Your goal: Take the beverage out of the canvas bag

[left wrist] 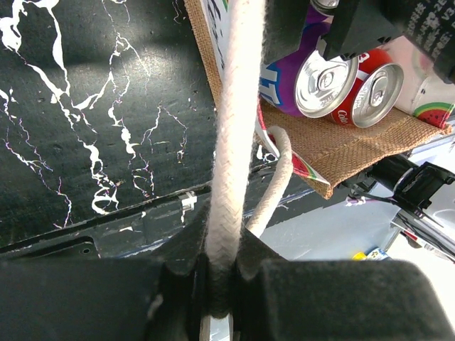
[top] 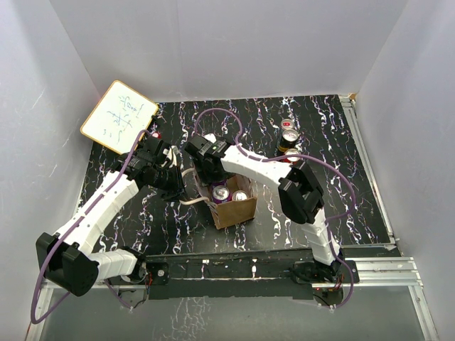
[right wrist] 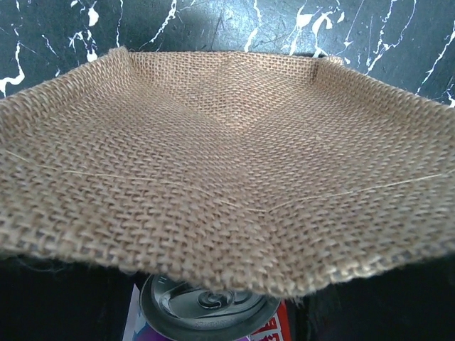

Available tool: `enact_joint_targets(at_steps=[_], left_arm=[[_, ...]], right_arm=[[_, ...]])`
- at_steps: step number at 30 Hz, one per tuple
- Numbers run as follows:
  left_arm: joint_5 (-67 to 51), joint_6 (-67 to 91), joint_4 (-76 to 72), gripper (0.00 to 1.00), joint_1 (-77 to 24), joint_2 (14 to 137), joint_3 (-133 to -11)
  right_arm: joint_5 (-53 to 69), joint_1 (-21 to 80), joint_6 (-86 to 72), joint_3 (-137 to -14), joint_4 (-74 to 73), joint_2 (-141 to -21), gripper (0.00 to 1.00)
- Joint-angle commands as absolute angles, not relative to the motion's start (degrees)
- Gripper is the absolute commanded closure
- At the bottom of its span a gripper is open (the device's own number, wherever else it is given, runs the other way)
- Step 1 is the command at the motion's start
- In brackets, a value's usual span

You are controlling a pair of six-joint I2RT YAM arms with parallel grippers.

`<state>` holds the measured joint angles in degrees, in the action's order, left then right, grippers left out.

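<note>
My right gripper should lift the purple can (top: pixel 221 193), swing right in the top view, and lower beside the nearest tabletop can (top: pixel 293 154) to release it, since cans already stand there.
The tan canvas bag (top: pixel 238 212) stands upright mid-table, with a purple beverage can (top: pixel 221 193) and a second can (top: pixel 240 196) inside. My left gripper (top: pixel 175 186) is shut on one off-white rope handle (left wrist: pixel 236 135), its jaws (left wrist: pixel 222 280) pinching the rope. My right gripper (top: pixel 207 176) reaches down into the bag's mouth. In the right wrist view the burlap wall (right wrist: pixel 227 135) fills most of the frame. The purple can's silver top (right wrist: pixel 206 307) sits between the dark fingers; whether they touch it is hidden. The left wrist view shows the purple can (left wrist: pixel 313 71) beside a red can (left wrist: pixel 371 89).
Three more cans (top: pixel 288 138) stand on the black marbled table at the back right. A small whiteboard (top: pixel 119 116) leans at the back left corner. White walls enclose the table, and a metal rail (top: pixel 370 266) runs along the near edge.
</note>
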<state>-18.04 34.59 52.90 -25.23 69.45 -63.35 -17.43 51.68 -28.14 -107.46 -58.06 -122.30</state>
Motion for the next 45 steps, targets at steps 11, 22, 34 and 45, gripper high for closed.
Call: enact_joint_targets(at_steps=[11,22,34,45], left_arm=[[-17.7,34.3,54.9,1.0,-25.0,68.4,-64.4],[-17.5,34.5,54.5,1.0,-25.0,68.9,-64.9],[-17.0,32.3,54.4,1.0,-25.0,71.7,-66.3],[-17.5,32.3,53.4,1.0,-25.0,71.9,-65.0]], right_arm=[[-13.1,51.7,-23.9,-121.3,-57.5,-114.5,0.81],[-16.9,51.6,-21.5,-124.0,-55.8,-106.4,0.92],[-30.7,51.6,-17.8,-116.2,-53.6,-84.5,0.92],[-49.7,51.4,-32.0,-96.4,-72.0,-65.9,0.92]])
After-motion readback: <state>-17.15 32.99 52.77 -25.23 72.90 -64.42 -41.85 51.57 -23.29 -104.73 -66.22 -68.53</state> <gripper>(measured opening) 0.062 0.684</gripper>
